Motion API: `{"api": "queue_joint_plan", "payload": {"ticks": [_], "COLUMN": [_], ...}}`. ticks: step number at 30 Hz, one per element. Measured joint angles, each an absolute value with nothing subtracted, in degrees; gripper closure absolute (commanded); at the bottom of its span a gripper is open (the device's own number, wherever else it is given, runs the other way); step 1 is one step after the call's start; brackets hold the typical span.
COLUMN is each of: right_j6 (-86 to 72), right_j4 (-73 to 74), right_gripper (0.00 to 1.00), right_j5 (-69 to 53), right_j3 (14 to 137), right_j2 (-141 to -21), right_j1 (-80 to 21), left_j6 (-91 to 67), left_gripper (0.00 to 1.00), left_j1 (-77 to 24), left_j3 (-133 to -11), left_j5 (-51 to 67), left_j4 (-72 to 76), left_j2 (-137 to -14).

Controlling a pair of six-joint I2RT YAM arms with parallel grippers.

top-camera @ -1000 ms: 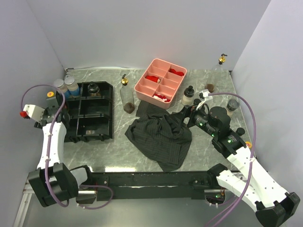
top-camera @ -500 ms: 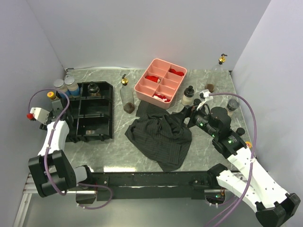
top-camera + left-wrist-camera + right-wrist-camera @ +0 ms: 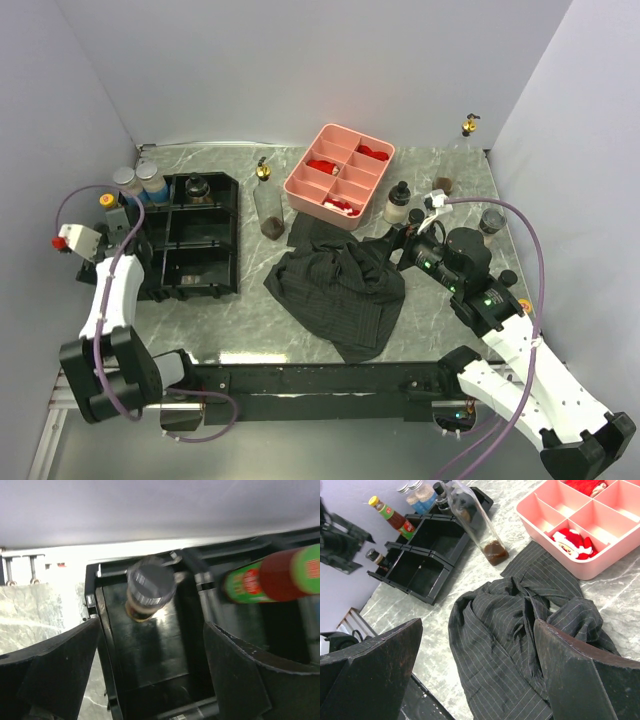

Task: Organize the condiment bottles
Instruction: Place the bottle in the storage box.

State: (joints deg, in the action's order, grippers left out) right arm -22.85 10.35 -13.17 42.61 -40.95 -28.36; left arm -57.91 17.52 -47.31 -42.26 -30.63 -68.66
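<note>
The small brown jar's dark cap (image 3: 416, 215) is beside the black-capped bottle, and the jar stands outside the black tray (image 3: 215, 270), so my right gripper should move outward next, then down over the cap.
My left gripper (image 3: 122, 225) (image 3: 152, 680) hangs open over the left end of the black divided tray (image 3: 215, 270). Just beyond its fingers, a small brown bottle with a dark cap (image 3: 149, 586) (image 3: 374, 557) stands free in a tray compartment. A red sauce bottle with a green label (image 3: 270, 576) and yellow cap (image 3: 106, 201) stands beside it. Two grey-capped bottles (image 3: 138, 180) sit in the back left compartment of the tray, and a black-capped one (image 3: 197, 187) also stands inside it. My right gripper (image 3: 392, 240) (image 3: 480, 675) is open and holds nothing above a dark striped cloth (image 3: 340, 285).
A tall gold-capped bottle (image 3: 265, 198) stands beside the pink divided tray (image 3: 300, 185) of red pieces. A black-capped bottle (image 3: 398, 202), a small brown jar (image 3: 444, 185), a jar (image 3: 491, 221) and a gold-capped bottle (image 3: 467, 125) stand at the right. Walls close in on both sides.
The left gripper has opened and let go of the small brown bottle in the tray compartment. Its wrist shifted slightly toward the tray. The right arm barely moved.
</note>
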Motion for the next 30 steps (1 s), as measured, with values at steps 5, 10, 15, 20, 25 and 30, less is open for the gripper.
{"api": "queue_joint_plan", "payload": {"ticks": [5,10,15,20,25,30], "right_j6": [-22.9,-23.2,-23.8,-24.6,-23.9,-22.7], "right_j4": [10.8,11.6,13.3,14.9,16.4,17.1], "right_gripper": [0.00,0.00,0.00,0.00,0.00,0.03], "right_j5": [-13.2,-13.2,-12.9,-8.9,2.3,12.2], "right_j3": [42.6,42.6,43.2,43.2,44.3,48.2], "right_j2": [-41.0,-41.4,-42.4,-43.8,-48.4,-57.0], "right_j1": [-28.4,-28.4,-28.4,-28.4,-28.4,-26.6], "left_j6": [-54.4,-49.5,-41.0,-34.2,-27.7,-25.1], "left_gripper": [0.01,0.01,0.01,0.04,0.03,0.04], "left_j1": [17.5,17.5,17.5,16.4,9.0,0.3], "left_j3": [-50.6,-52.3,-52.6,-52.6,-52.4,-48.8], "left_j5": [-41.8,-37.7,-22.0,-3.9,10.3,19.5], "left_j4": [-32.0,-31.7,-29.0,-25.8,-23.5,-19.7], "left_j2": [-61.2,-53.8,-48.3,-45.4,-44.4,-42.9]}}
